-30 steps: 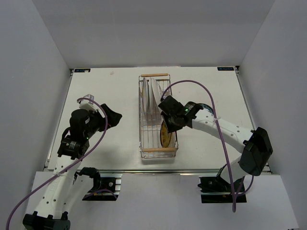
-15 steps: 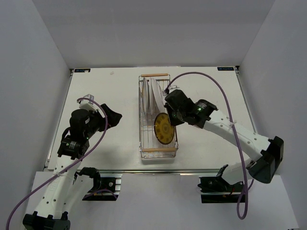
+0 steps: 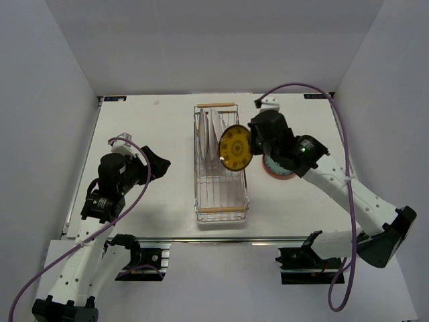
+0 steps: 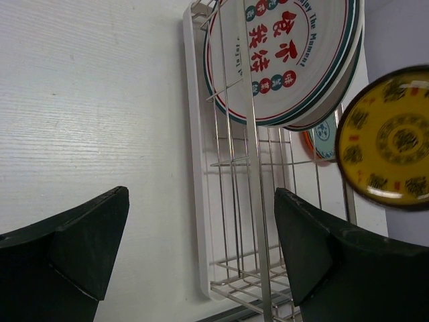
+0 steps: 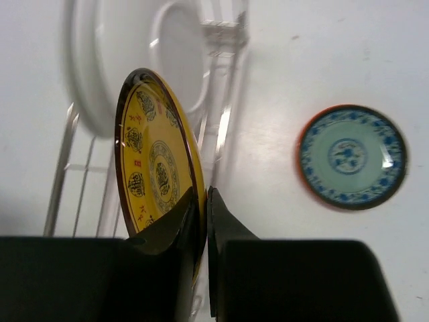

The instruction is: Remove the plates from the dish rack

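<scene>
That stack of plates lies flat beside the dish rack, so my right gripper should next go to the right in the top view and down over the grey-teal patterned plate (image 3: pixel 277 166) (image 5: pixel 352 156).
My right gripper (image 3: pixel 249 145) is shut on the rim of the yellow dotted plate (image 3: pixel 235 148) and holds it on edge above the right side of the dish rack (image 3: pixel 221 201). The plate also shows in the right wrist view (image 5: pixel 157 168) and the left wrist view (image 4: pixel 387 137). Large white plates (image 3: pixel 213 131) stand upright at the rack's far end; the left wrist view shows one with a dark-green rim and red characters (image 4: pixel 285 57). A grey-teal patterned plate on an orange one (image 5: pixel 352 157) lies flat on the table right of the rack. My left gripper (image 4: pixel 201 248) is open and empty, left of the rack.
The rack (image 4: pixel 234 201) has light wooden handles at its far end (image 3: pixel 216 104) and near end (image 3: pixel 220 210). White walls enclose the table on three sides. The right arm's purple cable (image 3: pixel 315 90) arches over the back right.
My right gripper has lifted the yellow plate out of the rack's near half and carried it up and toward the far right. The flat plate right of the rack is now uncovered. The left arm has not moved.
</scene>
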### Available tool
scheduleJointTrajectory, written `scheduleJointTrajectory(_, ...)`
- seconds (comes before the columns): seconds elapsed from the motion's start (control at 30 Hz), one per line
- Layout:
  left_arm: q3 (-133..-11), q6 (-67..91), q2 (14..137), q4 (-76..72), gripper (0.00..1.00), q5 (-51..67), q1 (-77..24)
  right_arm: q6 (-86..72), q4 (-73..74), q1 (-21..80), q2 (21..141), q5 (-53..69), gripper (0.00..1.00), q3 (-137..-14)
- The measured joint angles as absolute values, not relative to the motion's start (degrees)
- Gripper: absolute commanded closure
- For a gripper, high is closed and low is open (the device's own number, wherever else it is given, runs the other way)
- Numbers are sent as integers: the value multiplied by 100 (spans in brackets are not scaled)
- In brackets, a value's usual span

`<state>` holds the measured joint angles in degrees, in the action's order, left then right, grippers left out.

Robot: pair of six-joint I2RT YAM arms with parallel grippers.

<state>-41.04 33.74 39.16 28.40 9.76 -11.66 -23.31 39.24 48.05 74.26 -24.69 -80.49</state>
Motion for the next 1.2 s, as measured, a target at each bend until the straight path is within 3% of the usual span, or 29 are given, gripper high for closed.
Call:
scheduleJointTrajectory(0.27,-4104,3371,3916,2849,2,928,-1164,-2185,3404,3135,7052,-2609,100,-7686)
scheduleJointTrajectory(0.6,-4104,3367,4049,2845,2,882,-1164,-2193,2696,1068,7371,-1619,100,-6289)
scheduleJointTrajectory(0.8,-4104,3365,4115,2869,2,827,-1166,-2305,2099,458,7463,-1028,97,-5159)
scheduleJointTrajectory(0.97,-4110,3343,4125,2932,2,764,-1166,-2362,1616,196,7550,-683,95,-4998)
scheduleJointTrajectory(1.2,-4110,3336,4187,2956,2,731,-1164,-2401,1225,30,8097,-266,69,-4998)
